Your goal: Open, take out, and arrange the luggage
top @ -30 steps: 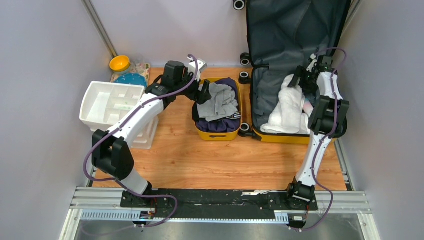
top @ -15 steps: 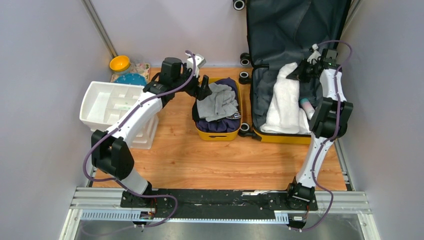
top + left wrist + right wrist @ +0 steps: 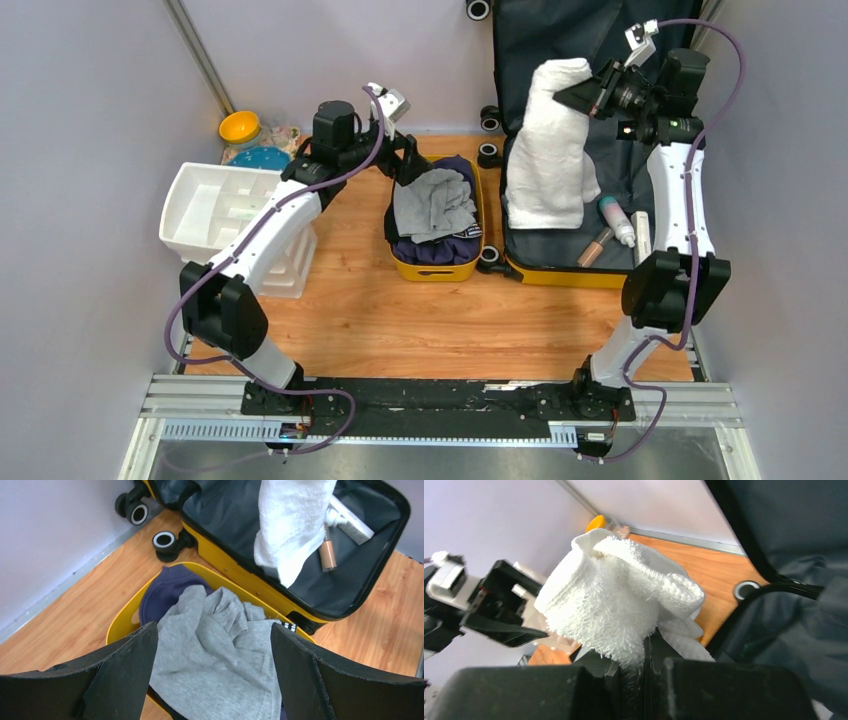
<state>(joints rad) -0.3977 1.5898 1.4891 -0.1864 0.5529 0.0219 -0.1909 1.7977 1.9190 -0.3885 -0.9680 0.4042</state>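
Observation:
My right gripper holds only the towel's top. So my left gripper moves back over the tub (image 3: 435, 268) and onto the towel's loose lower edge on the tub's side next.
The luggage (image 3: 560, 272) lies open at the back right, a yellow shell with its dark-lined lid upright. My right gripper (image 3: 572, 96) is shut on the top of a white towel (image 3: 550, 150), which hangs over the open shell. In the right wrist view the towel (image 3: 614, 605) bunches just above the closed jaws of that gripper (image 3: 644, 655). My left gripper (image 3: 406, 160) is open above a grey garment (image 3: 432, 205) in a yellow tub (image 3: 435, 268). The left wrist view shows that garment (image 3: 220, 655) below the open gripper (image 3: 215, 645), untouched, with the luggage (image 3: 240, 575) behind.
A tube (image 3: 615, 218), a brown bottle (image 3: 593, 246) and a white box (image 3: 642, 235) lie in the suitcase. A white drawer organiser (image 3: 220, 205) stands at the left, with a yellow bowl (image 3: 240, 127) and a blue plate (image 3: 262, 160) behind it. Walls close in on both sides.
My right gripper closed on the towel and lifted it up out of the suitcase, uncovering the bottles beneath. The left gripper drew back a little from the grey garment.

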